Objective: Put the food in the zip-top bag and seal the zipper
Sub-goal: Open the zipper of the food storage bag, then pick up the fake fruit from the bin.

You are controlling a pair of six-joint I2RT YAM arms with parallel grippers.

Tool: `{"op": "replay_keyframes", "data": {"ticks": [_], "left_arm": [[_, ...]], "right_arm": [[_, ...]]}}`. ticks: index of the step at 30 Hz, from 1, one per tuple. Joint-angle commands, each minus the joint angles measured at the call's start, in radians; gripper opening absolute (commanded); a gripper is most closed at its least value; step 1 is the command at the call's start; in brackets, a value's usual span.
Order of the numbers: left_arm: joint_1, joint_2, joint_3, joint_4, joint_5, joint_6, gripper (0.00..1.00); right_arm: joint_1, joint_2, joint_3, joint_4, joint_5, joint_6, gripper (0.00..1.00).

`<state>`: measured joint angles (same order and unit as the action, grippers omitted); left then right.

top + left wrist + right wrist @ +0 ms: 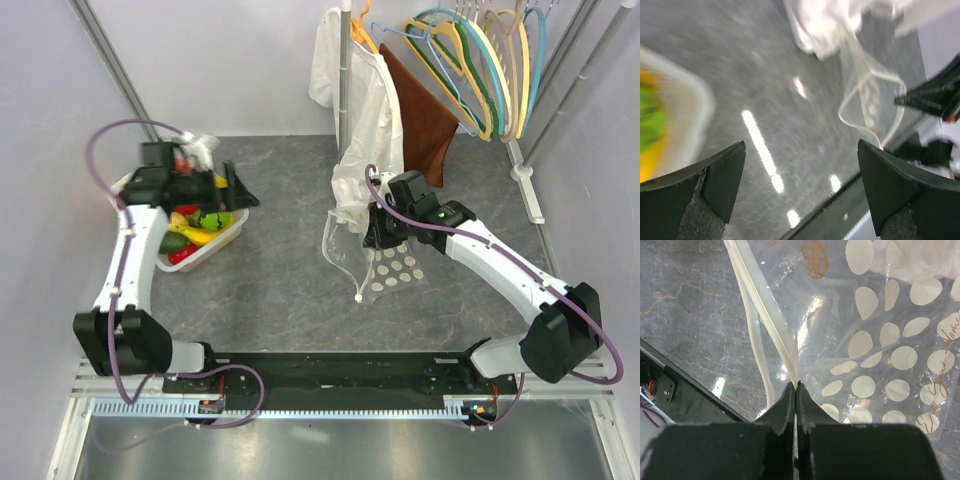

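The yellow piece lies below my left gripper and to its left in the top view. My left gripper needs to swing farther over the basket (232,228) and down onto the yellow piece.
The food (195,232), glossy red, green and yellow toy pieces, lies in a white basket (232,228) at the left; in the blurred left wrist view it is a green-yellow smear (649,120). My left gripper (237,190) hovers over the basket's right side, open and empty (801,150). The zip-top bag (392,266), clear with white dots, hangs at the middle. My right gripper (383,232) is shut on its mouth edge (796,385), pinching the white zipper (775,315) track. The dotted bag wall (890,360) spreads to the right of the jaws. A small white tab (357,297) hangs at the bag's lower left.
A white garment (362,110) and a brown cloth (420,110) hang on a rack behind the bag, with coloured hangers (480,60) beside them. The black base rail (340,366) runs along the near edge. A metal pole (112,60) leans at the back left.
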<state>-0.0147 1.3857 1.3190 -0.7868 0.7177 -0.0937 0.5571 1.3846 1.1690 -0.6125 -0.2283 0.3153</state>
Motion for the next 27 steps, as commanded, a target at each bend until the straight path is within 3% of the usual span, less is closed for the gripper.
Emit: {"op": "replay_keyframes", "data": {"ticks": [1, 2, 4, 9, 12, 17, 19, 20, 23, 25, 27], "left_arm": [[0.226, -0.120, 0.091, -0.098, 0.115, 0.119, 1.00], [0.293, -0.123, 0.114, -0.101, 0.117, 0.141, 1.00], [0.323, -0.085, 0.173, -0.175, 0.041, 0.274, 1.00], [0.404, 0.028, 0.312, -0.191, 0.000, 0.373, 0.96], [0.403, 0.096, 0.341, -0.152, 0.066, 0.419, 0.95], [0.368, 0.327, 0.601, -0.155, -0.098, 0.345, 0.95], [0.361, 0.334, 0.626, -0.158, -0.057, 0.392, 0.95], [0.346, 0.325, 0.622, -0.152, -0.046, 0.444, 0.96], [0.289, 0.306, 0.596, -0.154, -0.090, 0.822, 1.00], [0.277, 0.331, 0.602, -0.167, -0.086, 0.949, 1.00], [0.280, 0.354, 0.629, -0.224, -0.061, 1.173, 1.00]], "right_arm": [[0.001, 0.013, 0.044, 0.059, 0.012, 0.011, 0.00], [0.003, 0.016, 0.044, 0.060, 0.009, 0.011, 0.00], [0.003, 0.017, 0.044, 0.062, 0.000, 0.007, 0.00], [0.003, 0.014, 0.046, 0.065, -0.005, 0.004, 0.00], [0.003, 0.013, 0.035, 0.072, -0.014, 0.002, 0.00], [0.003, 0.010, 0.038, 0.079, -0.031, 0.008, 0.00], [0.003, 0.004, 0.040, 0.074, -0.032, 0.007, 0.00], [0.003, 0.005, 0.040, 0.073, -0.036, 0.005, 0.00], [0.003, 0.001, 0.029, 0.071, -0.052, 0.007, 0.00], [0.003, 0.001, 0.021, 0.072, -0.075, 0.005, 0.00], [0.003, 0.001, 0.018, 0.072, -0.082, 0.004, 0.00]]}}
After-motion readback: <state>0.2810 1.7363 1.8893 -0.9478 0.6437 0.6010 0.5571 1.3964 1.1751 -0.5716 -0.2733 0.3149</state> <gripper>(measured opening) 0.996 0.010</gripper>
